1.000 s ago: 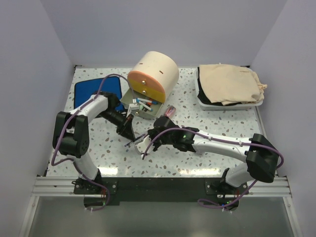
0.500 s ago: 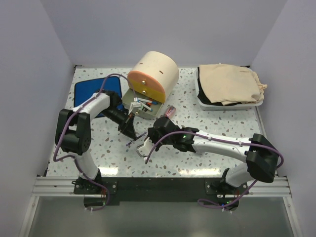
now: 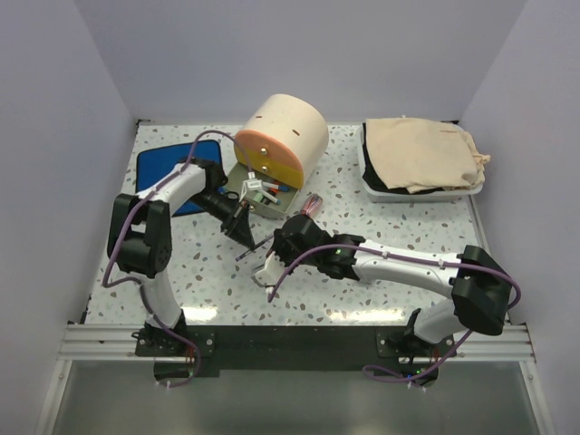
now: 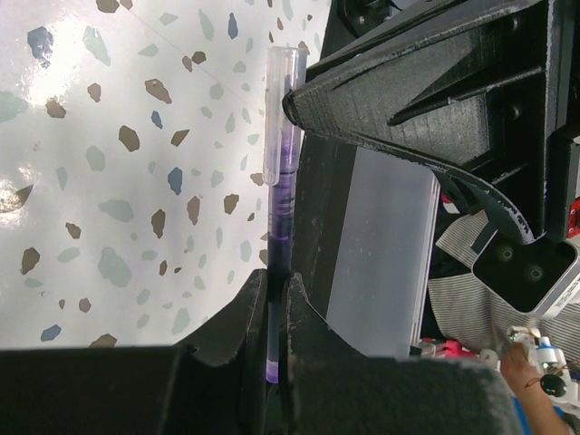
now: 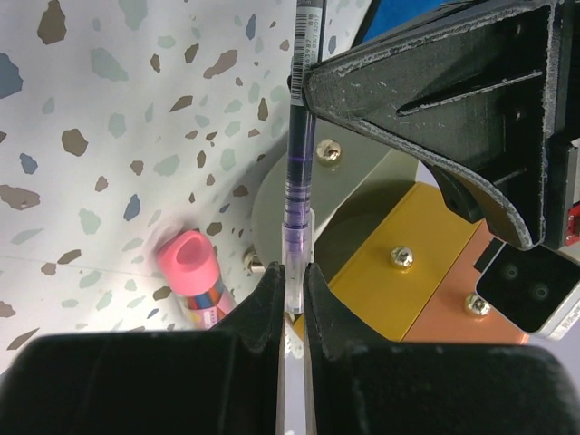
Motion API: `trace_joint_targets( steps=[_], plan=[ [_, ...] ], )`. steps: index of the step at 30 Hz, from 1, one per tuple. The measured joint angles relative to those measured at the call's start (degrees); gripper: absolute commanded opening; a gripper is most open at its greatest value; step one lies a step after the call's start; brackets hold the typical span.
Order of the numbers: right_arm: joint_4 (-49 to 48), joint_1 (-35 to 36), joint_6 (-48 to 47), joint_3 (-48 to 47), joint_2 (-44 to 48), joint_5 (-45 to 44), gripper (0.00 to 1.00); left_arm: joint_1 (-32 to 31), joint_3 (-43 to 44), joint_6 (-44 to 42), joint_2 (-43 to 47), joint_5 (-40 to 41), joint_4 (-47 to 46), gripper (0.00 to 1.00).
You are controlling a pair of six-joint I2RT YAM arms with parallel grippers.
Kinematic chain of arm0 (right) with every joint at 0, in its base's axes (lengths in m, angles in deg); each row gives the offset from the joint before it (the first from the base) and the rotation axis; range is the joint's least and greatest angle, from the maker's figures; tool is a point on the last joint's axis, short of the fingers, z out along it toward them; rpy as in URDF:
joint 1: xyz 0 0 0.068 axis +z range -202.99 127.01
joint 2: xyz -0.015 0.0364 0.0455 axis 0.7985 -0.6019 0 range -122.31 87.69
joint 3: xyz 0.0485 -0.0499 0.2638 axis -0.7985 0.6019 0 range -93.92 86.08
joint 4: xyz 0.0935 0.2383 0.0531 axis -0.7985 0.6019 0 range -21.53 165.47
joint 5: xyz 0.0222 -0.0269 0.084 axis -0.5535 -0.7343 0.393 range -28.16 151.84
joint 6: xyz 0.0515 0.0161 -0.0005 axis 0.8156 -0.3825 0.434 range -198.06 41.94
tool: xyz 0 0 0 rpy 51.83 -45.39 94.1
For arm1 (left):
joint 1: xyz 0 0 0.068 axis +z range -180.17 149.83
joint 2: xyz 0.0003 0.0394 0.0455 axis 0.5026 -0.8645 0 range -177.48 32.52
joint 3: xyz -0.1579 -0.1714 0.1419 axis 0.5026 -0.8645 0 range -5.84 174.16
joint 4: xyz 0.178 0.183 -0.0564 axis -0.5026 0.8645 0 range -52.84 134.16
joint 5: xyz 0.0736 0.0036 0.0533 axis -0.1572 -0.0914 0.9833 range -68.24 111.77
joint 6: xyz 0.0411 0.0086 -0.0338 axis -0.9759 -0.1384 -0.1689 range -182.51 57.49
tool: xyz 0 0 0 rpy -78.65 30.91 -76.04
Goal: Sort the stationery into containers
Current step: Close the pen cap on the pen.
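Other pens lie in the open grey drawer (image 3: 255, 197). My left gripper will next swing outward to turn the pen over it, then lower the pen inside and let it go.
A thin dark pen (image 3: 255, 247) with a clear cap hangs over the table in front of the cabinet (image 3: 288, 125). My left gripper (image 3: 242, 228) is shut on its dark end (image 4: 275, 294). My right gripper (image 3: 270, 264) is shut on its clear cap end (image 5: 292, 281). Both hold the same pen (image 5: 299, 154). The grey drawer (image 3: 255, 197) stands pulled out and holds several pens. The orange drawer front (image 3: 269, 156) is above it. The yellow drawer (image 5: 426, 245) shows in the right wrist view. A pink transparent tube (image 3: 311, 205) lies on the table right of the grey drawer and shows again in the right wrist view (image 5: 195, 276).
A blue cloth (image 3: 168, 169) lies at the far left behind my left arm. A white tray (image 3: 371, 184) with a beige bag (image 3: 421, 154) stands at the far right. The speckled table (image 3: 381, 227) runs to walls on three sides.
Both grippers have shifted a little toward the cabinet with the pen between them. My left arm has swung closer to the grey drawer.
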Motion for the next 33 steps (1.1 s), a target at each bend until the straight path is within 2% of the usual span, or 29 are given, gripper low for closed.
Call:
trace_joint_targets(
  steps=[6, 33],
  plan=[
    [0.5, 0.0, 1.6, 0.0, -0.3, -1.6, 0.00, -0.5, 1.9, -0.1, -2.7, -1.1, 0.8, 0.00],
    [-0.2, 0.0, 5.7, -1.1, -2.7, -2.4, 0.00, -1.3, 2.8, -0.2, -1.7, 2.2, 0.6, 0.00]
  ],
)
